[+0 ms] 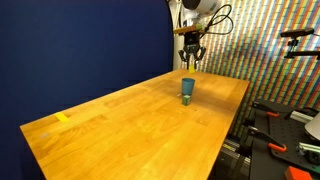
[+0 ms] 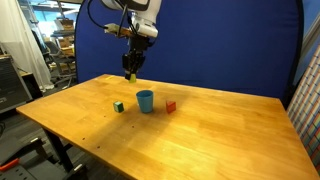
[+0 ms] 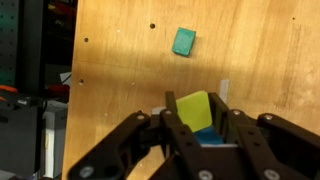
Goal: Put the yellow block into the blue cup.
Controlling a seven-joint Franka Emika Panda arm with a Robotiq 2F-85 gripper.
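I will next move my gripper over the blue cup's opening and down a little, since the yellow block (image 3: 194, 110) hangs high and off to the cup's side.
My gripper (image 3: 196, 112) is shut on the yellow block (image 3: 194, 110), which sits between the two black fingers in the wrist view. In both exterior views the gripper (image 2: 132, 70) hangs well above the table, up and a little to the side of the blue cup (image 2: 145, 101). The blue cup (image 1: 187, 89) stands upright on the wooden table (image 1: 130, 125). In the wrist view a bit of blue, the cup (image 3: 210, 136), shows just below the block between the fingers.
A green block (image 2: 118, 106) lies beside the cup, and it also shows in the wrist view (image 3: 184, 41). A red block (image 2: 170, 106) lies on the cup's other side. A blue curtain backs the table. Yellow tape (image 1: 63, 118) marks the table near its corner.
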